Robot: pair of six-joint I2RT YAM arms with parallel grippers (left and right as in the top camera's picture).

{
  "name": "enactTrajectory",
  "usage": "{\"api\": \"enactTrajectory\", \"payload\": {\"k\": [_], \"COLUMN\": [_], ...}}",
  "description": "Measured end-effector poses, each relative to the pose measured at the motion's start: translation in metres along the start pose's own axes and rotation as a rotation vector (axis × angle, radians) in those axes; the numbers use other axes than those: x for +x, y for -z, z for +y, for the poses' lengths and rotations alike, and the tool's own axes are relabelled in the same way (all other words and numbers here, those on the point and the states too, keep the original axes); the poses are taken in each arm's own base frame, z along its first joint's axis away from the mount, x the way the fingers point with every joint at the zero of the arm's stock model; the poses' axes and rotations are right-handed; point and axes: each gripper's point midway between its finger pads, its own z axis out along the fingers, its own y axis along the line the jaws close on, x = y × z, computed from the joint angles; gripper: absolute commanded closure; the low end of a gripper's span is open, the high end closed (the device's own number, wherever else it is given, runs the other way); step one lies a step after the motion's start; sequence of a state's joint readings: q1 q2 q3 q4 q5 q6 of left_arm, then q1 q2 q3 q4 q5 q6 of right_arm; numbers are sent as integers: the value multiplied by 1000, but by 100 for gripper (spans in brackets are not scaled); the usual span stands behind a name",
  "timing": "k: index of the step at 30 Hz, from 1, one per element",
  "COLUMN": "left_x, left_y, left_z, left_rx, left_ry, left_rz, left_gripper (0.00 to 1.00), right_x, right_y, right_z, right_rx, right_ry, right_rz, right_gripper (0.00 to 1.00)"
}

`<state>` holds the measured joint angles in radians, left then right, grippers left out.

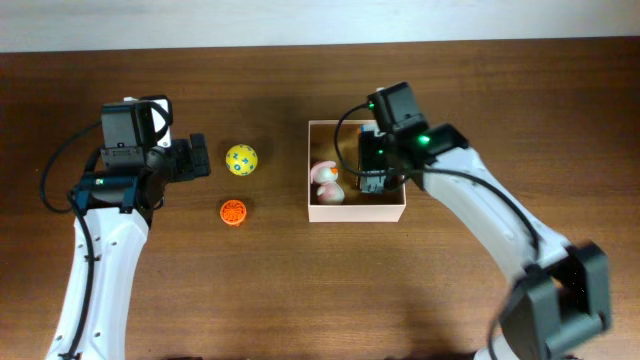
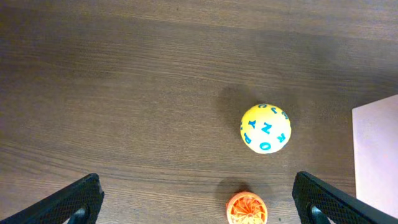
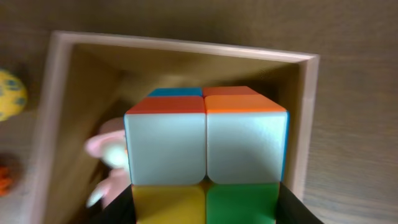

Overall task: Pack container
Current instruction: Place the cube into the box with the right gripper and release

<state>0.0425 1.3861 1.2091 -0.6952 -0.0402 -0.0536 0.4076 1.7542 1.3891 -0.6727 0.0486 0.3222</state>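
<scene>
The puzzle cube will go down into the box next, lowered by my right gripper as it shifts toward the pink and white toy's far side (image 1: pixel 335 146) (image 3: pixel 142 86).
The container (image 1: pixel 357 212) is a square white cardboard box with a tan inside, right of the table's middle. A pink and white toy (image 1: pixel 327 183) lies in its left part. My right gripper (image 1: pixel 374 168) is over the box and shut on a coloured puzzle cube (image 3: pixel 206 146), which fills the right wrist view above the box (image 3: pixel 186 46). A yellow ball with blue letters (image 1: pixel 241 159) and an orange ridged disc (image 1: pixel 233 212) lie on the table left of the box. My left gripper (image 1: pixel 197 160) is open and empty, just left of the ball (image 2: pixel 265 128) and disc (image 2: pixel 247 208).
The table is dark brown wood (image 1: pixel 300 290). The box's white wall shows at the right edge of the left wrist view (image 2: pixel 376 155). My right arm (image 1: pixel 500 230) reaches in from the lower right.
</scene>
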Motion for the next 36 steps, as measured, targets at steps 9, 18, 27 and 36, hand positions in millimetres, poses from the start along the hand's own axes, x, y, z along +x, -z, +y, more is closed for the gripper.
{"api": "enactTrajectory", "payload": {"k": [9,18,27,36], "left_x": [0,0,0,0], "left_y": [0,0,0,0], "left_z": [0,0,0,0], "left_rx": [0,0,0,0], "left_ry": [0,0,0,0], "left_rz": [0,0,0,0], "left_gripper": [1,1,1,1], "right_x": [3,2,10,17], "right_y": [-39,-39,-38,-59], "right_z": [4,12,31,29], "right_rx": [-9,-40,-63,-41], "right_ry": [-5,-5,33,34], "right_rz": [24,19,28,52], "right_gripper": [64,64,65,43]}}
